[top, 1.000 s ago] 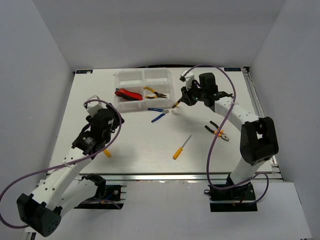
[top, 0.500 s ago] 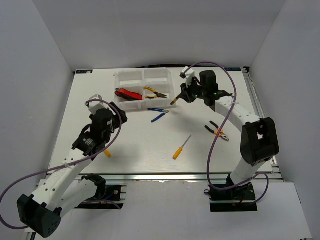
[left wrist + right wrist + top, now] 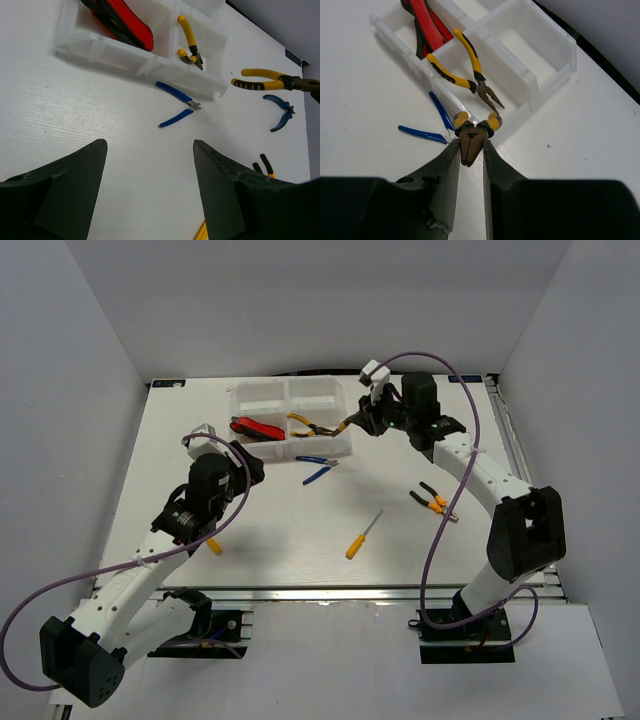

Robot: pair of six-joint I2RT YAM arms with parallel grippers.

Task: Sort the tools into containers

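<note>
The yellow-handled pliers' section of the tray is below my right gripper, to its left in the top view. My right gripper will move over it next and lower to release.
The white organiser tray (image 3: 262, 398) stands at the back centre. Its front left compartment holds red-and-black cutters (image 3: 255, 428), and the compartment beside it holds yellow-handled pliers (image 3: 311, 426). My right gripper (image 3: 364, 423) is shut on the head of yellow-and-black pliers (image 3: 472, 134), held over the tray's front right corner (image 3: 530, 107), handles pointing at the tray. Blue-handled pliers (image 3: 318, 468) lie just in front of the tray. My left gripper (image 3: 247, 466) is open and empty above the table, left of the blue pliers (image 3: 177, 107).
Orange-and-black pliers (image 3: 435, 502) lie at right centre. A yellow-handled screwdriver (image 3: 363, 535) lies near the front centre, and another yellow handle (image 3: 214, 546) shows beside the left arm. A second blue-handled tool (image 3: 281, 111) lies right of the tray.
My right gripper has carried the yellow-and-black pliers back and left to the tray's front right corner. My left arm has moved a little right and towards the tray.
</note>
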